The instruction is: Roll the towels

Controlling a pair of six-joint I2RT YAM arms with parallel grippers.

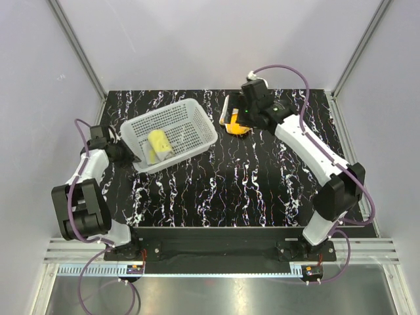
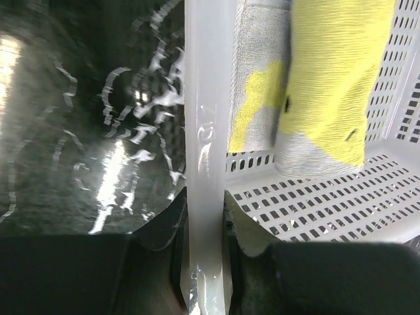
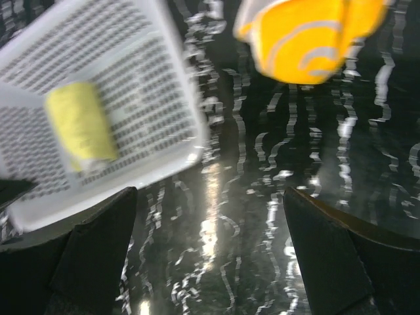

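The basket (image 1: 190,115) is standing near the orange towel, so the left gripper should next drag it away from that towel toward the far corner of the table, then let go of the basket's rim.
A rolled yellow towel (image 1: 159,144) lies in the white perforated basket (image 1: 190,115); it also shows in the left wrist view (image 2: 328,85) and the right wrist view (image 3: 80,126). An orange-and-white towel (image 1: 236,122) lies on the black marbled table right of the basket, seen at the top of the right wrist view (image 3: 308,36). My left gripper (image 2: 207,256) is shut on the basket's rim (image 2: 209,131) at its left end. My right gripper (image 3: 210,256) is open and empty, hovering above the table beside the orange towel.
The basket (image 3: 118,79) sits at the back left of the table. The table's back edge meets white walls with metal frame posts (image 1: 79,52). Bare table (image 1: 249,184) lies in front of the basket and the towel.
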